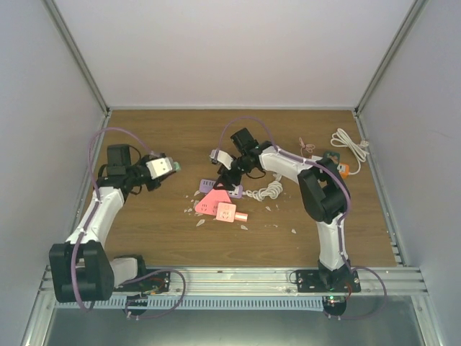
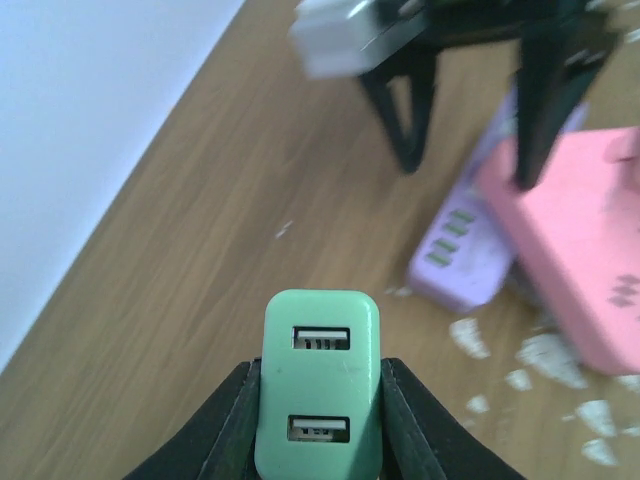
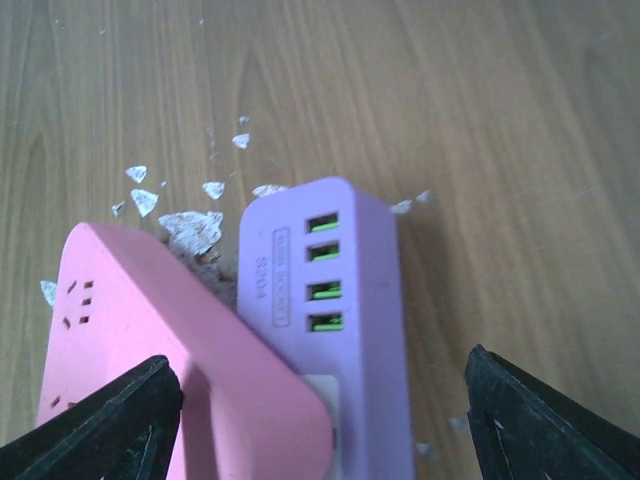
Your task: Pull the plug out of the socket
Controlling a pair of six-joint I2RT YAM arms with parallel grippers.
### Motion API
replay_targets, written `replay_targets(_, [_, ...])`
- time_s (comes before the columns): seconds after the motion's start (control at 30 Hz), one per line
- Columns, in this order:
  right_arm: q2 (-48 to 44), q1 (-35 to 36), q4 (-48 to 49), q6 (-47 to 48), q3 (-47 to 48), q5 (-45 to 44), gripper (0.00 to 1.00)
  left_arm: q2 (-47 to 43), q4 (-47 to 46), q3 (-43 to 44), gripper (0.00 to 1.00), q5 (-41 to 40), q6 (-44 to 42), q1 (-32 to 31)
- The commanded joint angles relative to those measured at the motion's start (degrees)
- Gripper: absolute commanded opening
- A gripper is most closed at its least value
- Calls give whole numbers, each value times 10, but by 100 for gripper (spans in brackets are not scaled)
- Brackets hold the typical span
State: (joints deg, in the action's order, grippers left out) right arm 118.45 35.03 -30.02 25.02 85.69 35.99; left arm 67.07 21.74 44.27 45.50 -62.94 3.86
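I need to carry the plug outward to the left in the top view with my left gripper, then lower it toward bare wood near the table's far corner (image 1: 140, 132).
My left gripper (image 2: 320, 388) is shut on the plug (image 2: 320, 350), a small block with a green face and two USB slots. It holds the plug up at the left (image 1: 161, 166), clear of the socket. The socket shows as a salmon-pink block (image 1: 211, 204) at mid-table, and its one end rests on the purple strip (image 1: 207, 184). My right gripper (image 3: 320, 420) hangs open just above both, with the pink socket (image 3: 150, 340) and the purple strip (image 3: 340, 300) between its wide-apart fingers. From the left wrist the socket (image 2: 590, 250) lies at the right.
A lighter pink piece (image 1: 226, 212) with a copper-coloured stub lies against the socket. The strip's coiled white cord (image 1: 266, 191) lies to the right. A white cable (image 1: 351, 148) and a small orange item (image 1: 344, 170) sit at the back right. White scraps (image 1: 277, 216) litter the wood.
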Motion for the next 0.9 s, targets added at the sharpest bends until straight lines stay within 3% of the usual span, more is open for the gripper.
replay_targets(0.0, [-29, -2, 4, -2, 35, -18, 80, 49, -69, 50, 14, -105, 50, 31])
replay_targets(0.37, [-102, -20, -4, -3, 37, -20, 87, 233, -152, 176, 15, -302, 87, 76])
replay_targets(0.63, [-197, -58, 1, -6, -49, 2, 100, 346, -224, 239, 15, -445, 70, 76])
replay_targets(0.87, [-268, -71, 1, 11, -122, -3, 100, 417, -267, 278, 15, -511, 51, 74])
